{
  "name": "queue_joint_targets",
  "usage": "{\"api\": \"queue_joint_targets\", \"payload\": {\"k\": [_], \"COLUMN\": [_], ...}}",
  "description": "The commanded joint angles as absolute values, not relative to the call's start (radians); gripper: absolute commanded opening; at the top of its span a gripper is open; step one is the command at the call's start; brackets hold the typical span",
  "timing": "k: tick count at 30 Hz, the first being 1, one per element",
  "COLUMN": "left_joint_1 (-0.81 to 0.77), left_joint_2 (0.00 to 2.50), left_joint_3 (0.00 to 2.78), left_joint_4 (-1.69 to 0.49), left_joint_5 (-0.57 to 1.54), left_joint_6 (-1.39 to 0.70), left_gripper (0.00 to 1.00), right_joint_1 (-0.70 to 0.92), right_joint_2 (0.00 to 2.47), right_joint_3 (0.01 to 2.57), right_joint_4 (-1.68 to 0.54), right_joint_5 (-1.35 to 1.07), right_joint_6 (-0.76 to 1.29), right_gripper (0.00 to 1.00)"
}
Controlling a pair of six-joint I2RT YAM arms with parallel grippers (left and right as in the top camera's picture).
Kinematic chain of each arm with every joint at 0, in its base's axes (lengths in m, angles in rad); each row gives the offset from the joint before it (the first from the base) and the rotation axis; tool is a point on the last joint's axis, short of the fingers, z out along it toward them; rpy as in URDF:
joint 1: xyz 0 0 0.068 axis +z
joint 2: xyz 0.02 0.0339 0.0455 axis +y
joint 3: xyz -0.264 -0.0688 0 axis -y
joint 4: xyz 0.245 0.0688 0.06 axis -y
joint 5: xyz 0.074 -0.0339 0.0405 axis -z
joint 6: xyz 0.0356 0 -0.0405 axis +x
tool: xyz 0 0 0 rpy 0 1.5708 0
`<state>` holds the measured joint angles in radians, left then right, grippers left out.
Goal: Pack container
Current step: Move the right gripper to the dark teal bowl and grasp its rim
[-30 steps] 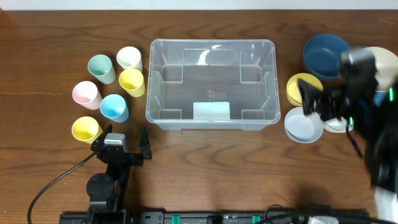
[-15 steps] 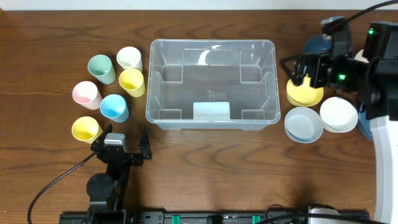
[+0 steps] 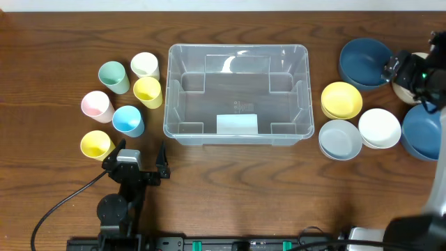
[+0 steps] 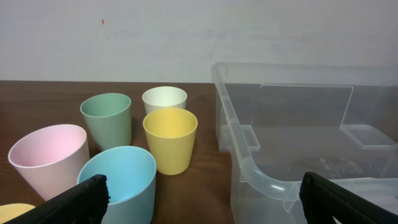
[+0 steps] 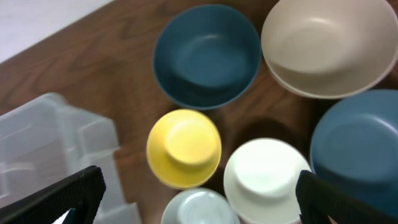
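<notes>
My open right gripper should next go down onto the dark blue bowl's rim facing the white bowl, as bare wood there leaves finger room.
The clear container (image 3: 237, 47) stands empty mid-table, with a white label (image 3: 237, 124) at its near wall. My left gripper (image 3: 137, 155) hovers open above the table in front of its left corner. In the left wrist view that gripper (image 4: 199, 196) has the blue cup (image 4: 121, 180) at its left finger and the container's rim (image 4: 249, 163) towards its right. My right gripper (image 3: 408, 70) hovers at the far right over the bowls. In the right wrist view this gripper (image 5: 199, 199) is open and empty above the yellow bowl (image 5: 184, 148) and white bowl (image 5: 266, 180).
Several cups stand left of the container: mint (image 3: 113, 75), white (image 3: 145, 65), yellow (image 3: 148, 90), pink (image 3: 96, 105), blue (image 3: 128, 120), yellow (image 3: 96, 144). Right of it lie bowls: dark blue (image 3: 365, 61), yellow (image 3: 341, 100), grey (image 3: 340, 139), white (image 3: 380, 127), blue (image 3: 422, 132).
The right arm swung from over the yellow and white bowls back toward the far right edge, uncovering them. The left arm has not moved.
</notes>
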<state>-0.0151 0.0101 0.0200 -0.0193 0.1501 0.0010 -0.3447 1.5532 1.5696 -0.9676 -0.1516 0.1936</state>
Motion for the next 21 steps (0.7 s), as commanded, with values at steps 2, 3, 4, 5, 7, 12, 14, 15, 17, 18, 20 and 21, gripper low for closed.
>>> {"api": "queue_joint_targets", "payload": {"k": [2,3,4,5,7,12,14,15,17,18,20,21], "left_joint_1": [-0.012,-0.012,-0.012,-0.012,-0.012,-0.012,-0.012,-0.012,-0.012,-0.012,-0.012,-0.012], "left_joint_2": [0.004,0.004,0.004,0.004,0.004,0.004,0.004,0.004,0.004,0.004,0.004,0.004], "left_joint_3": [0.004,0.004,0.004,0.004,0.004,0.004,0.004,0.004,0.004,0.004,0.004,0.004], "left_joint_4": [-0.052,-0.052,-0.053,-0.052,-0.053,-0.053,-0.052,-0.052,-0.053,-0.053,-0.052,-0.053], "left_joint_5": [0.161,0.161,0.161,0.161,0.161,0.161,0.161,0.161,0.161,0.161,0.161,0.161], "left_joint_6": [0.011,0.011,0.011,0.011,0.011,0.011,0.011,0.011,0.011,0.011,0.011,0.011], "left_gripper": [0.98,0.98,0.98,0.98,0.98,0.98,0.98,0.98,0.98,0.98,0.98,0.98], "right_joint_1": [-0.348,-0.348,-0.348,-0.347,-0.347,-0.347,-0.347,-0.347,-0.347,-0.347,-0.345,-0.343], "right_joint_2": [1.686,1.706,1.731,1.761,1.813,1.930,1.965,1.979,1.998,2.006,2.014,2.016], "right_joint_3": [1.588,1.588,1.588,1.588,1.588,1.588,1.588,1.588,1.588,1.588,1.588,1.587], "right_joint_4": [-0.908,-0.899,-0.891,-0.882,-0.874,-0.863,-0.855,-0.850,-0.833,-0.820,-0.803,-0.792], "right_joint_5": [-0.118,-0.113,-0.098,-0.075,-0.045,-0.025,-0.026,-0.026,-0.027,-0.028,-0.030,-0.030], "right_joint_6": [0.226,0.238,0.256,0.277,0.311,0.373,0.393,0.404,0.415,0.419,0.433,0.441], "right_gripper": [0.99,0.99,0.99,0.99,0.98,0.88,0.83,0.82,0.76,0.74,0.72,0.71]}}
